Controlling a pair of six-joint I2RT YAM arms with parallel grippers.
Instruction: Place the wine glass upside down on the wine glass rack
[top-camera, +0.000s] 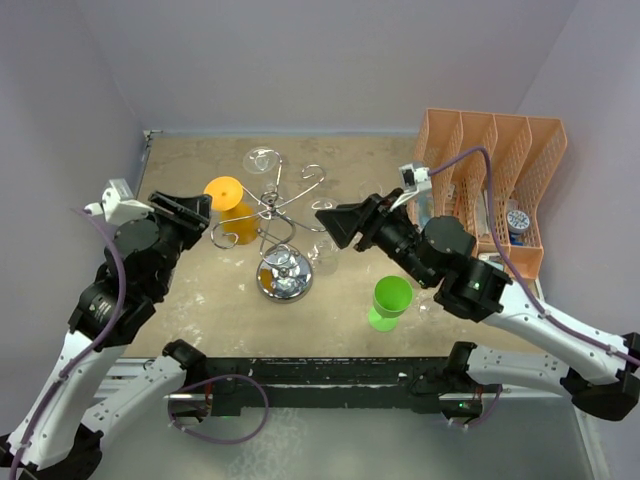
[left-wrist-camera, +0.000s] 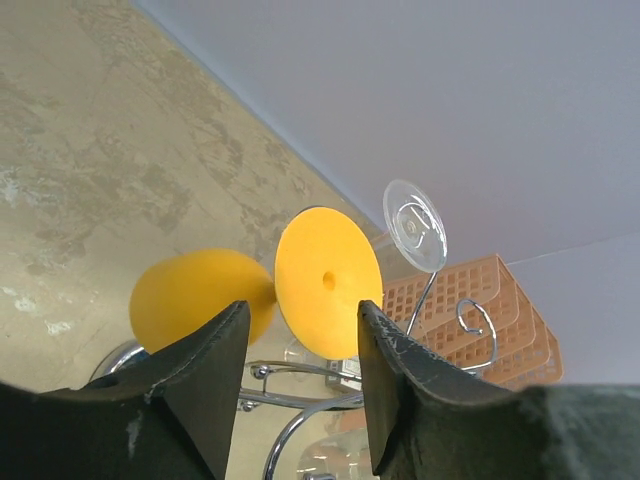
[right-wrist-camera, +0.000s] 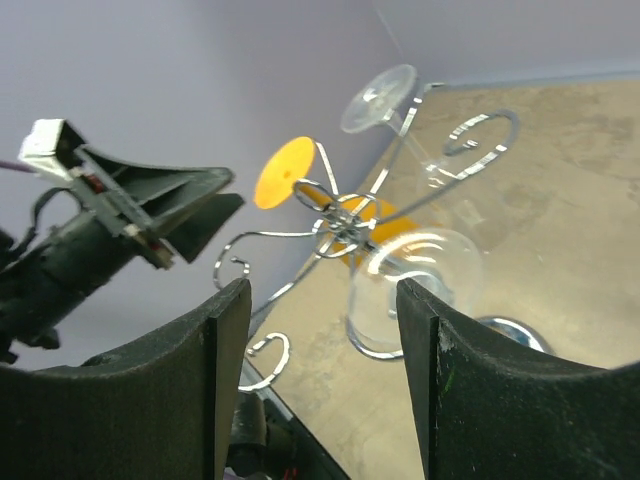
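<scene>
My right gripper draws back next, tips downward and comes down onto the rim's rack-facing side (top-camera: 377, 291), since the green glass stands off the rack.
The chrome wine glass rack (top-camera: 283, 225) stands mid-table on its mirrored disc base (top-camera: 285, 284). An orange wine glass (top-camera: 232, 212) hangs upside down on its left arm. A clear glass (top-camera: 262, 160) hangs at the back, and another clear glass (top-camera: 322, 255) hangs on the right. A green wine glass (top-camera: 390, 301) stands upright on the table, front right. My left gripper (top-camera: 195, 210) is open and empty just left of the orange glass (left-wrist-camera: 325, 285). My right gripper (top-camera: 335, 222) is open and empty beside the right clear glass (right-wrist-camera: 415, 285), facing the rack hub (right-wrist-camera: 345, 225).
An orange mesh file organiser (top-camera: 495, 180) holding small items stands at the back right, and shows in the left wrist view (left-wrist-camera: 470, 300). Purple walls close in the back and sides. The left gripper's body (right-wrist-camera: 150, 205) shows in the right wrist view beyond the rack.
</scene>
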